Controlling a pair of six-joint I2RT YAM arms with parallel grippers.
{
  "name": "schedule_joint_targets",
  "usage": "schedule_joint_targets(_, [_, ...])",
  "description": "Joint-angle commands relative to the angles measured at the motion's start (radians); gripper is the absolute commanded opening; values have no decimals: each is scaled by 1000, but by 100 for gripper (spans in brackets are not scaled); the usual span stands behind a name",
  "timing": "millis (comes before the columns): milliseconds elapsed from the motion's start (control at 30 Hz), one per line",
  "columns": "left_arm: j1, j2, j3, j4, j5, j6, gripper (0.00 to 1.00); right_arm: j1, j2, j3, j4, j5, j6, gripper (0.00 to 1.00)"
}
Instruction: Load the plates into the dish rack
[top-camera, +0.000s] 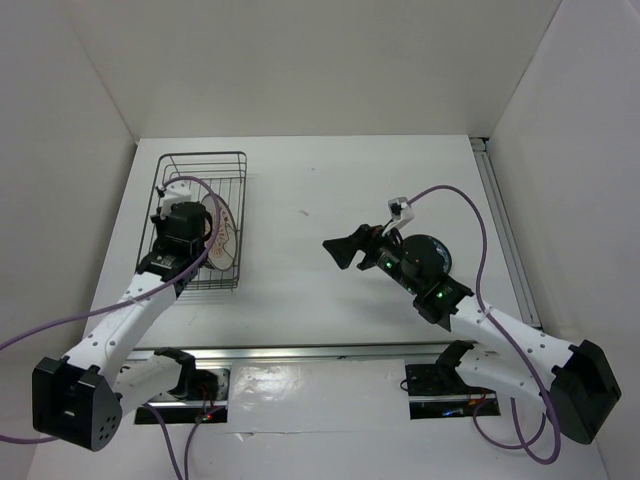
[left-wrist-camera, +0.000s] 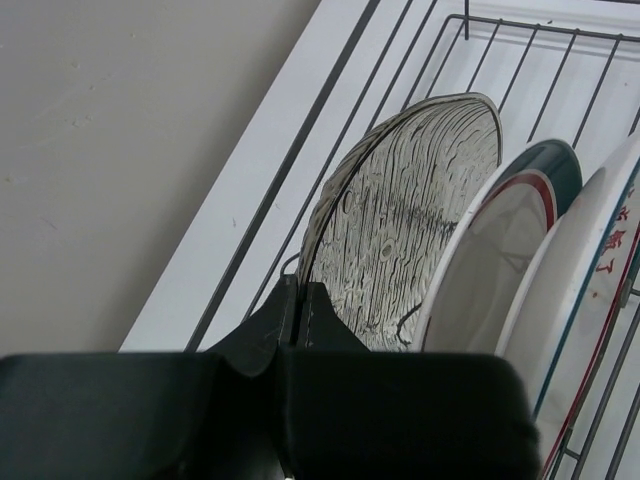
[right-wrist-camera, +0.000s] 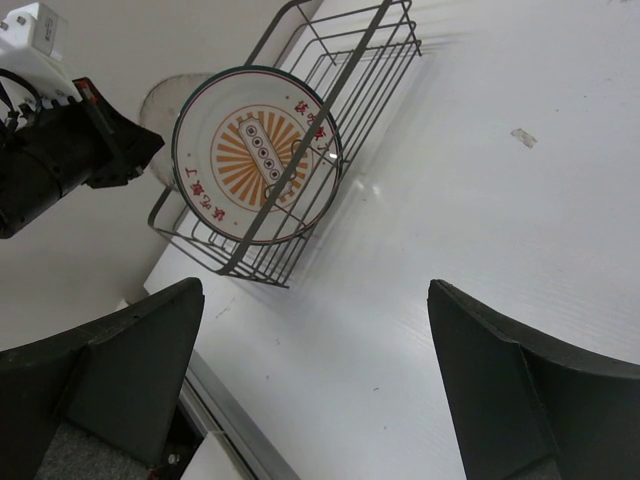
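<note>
I will next move my right gripper to the right in the top view and down onto the dark round plate's near rim (top-camera: 447, 267), because that plate is outside the rack (top-camera: 226, 168).
The dish rack (top-camera: 226, 168) stands at the table's left. My left gripper (top-camera: 190, 228) reaches down into it. In the left wrist view it (left-wrist-camera: 300, 305) is shut on the lower rim of the pale plate (left-wrist-camera: 410, 210) with dark wood-grain streaks, which stands upright at the rack's left side. Beside it stand the white plate with teal-and-red ring (left-wrist-camera: 515, 250) and the cream plate (left-wrist-camera: 605, 270), whose orange sunburst shows in the right wrist view (right-wrist-camera: 257, 155). My right gripper (top-camera: 340, 250) (right-wrist-camera: 315, 385) is open and empty above bare table. A dark round plate (top-camera: 428, 258) lies flat under my right arm.
White walls close in the table at back, left and right. A metal rail (top-camera: 330, 352) runs along the near edge. The rack's far end (right-wrist-camera: 370, 50) holds no plates. My left arm's wrist (right-wrist-camera: 60, 165) shows beside the rack in the right wrist view.
</note>
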Motion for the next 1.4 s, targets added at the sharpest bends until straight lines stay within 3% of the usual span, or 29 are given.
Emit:
schedule_joint_targets(0, [0,10,23,16,13,-14,5,-6,-11,-9,41,1,-3,100])
schedule_joint_targets(33, [0,10,23,16,13,-23,10,-6,-11,-9,41,1,6,100])
schedule_joint_targets(67, [0,10,23,7,13,-23,23,-6,-11,-9,41,1,6,100])
schedule_joint_targets(200, [0,10,23,6,23,-33,57,-6,-11,-9,41,1,6,100])
schedule_joint_targets(567, [0,-106,52,-24,53,-85,84,-6,-11,15,-22,44,-8,100])
schedule_joint_targets(600, [0,-164,52,-41,53,-100,96,-6,-11,27,-100,135,-17,100])
schedule_joint_targets(633, [0,-198,63,-41,73,-109,100,-6,-11,44,-167,215,-6,100])
schedule_joint_targets(700, [0,-266,63,-41,167,-109,100,-6,-21,90,-399,451,98,100])
schedule_joint_targets(833, [0,-403,38,-3,279,-96,100,-6,-47,113,-775,720,386,100])
schedule_joint_targets(867, [0,-413,38,-3,293,-96,100,-6,-85,113,-845,754,534,100])
schedule_joint_targets(933, [0,-423,49,-15,313,-106,100,-6,-167,66,-1017,812,673,100])
schedule_joint_targets(1100, [0,-391,86,-26,403,-106,100,-6,-248,-6,-1142,823,896,100])
schedule_joint_targets(1200, [0,-390,95,-26,443,-106,100,-6,-152,-6,-1179,834,983,100])
schedule_joint_targets(1367, [0,-423,86,-26,494,-106,100,-6,0,-29,-1052,834,1063,98])
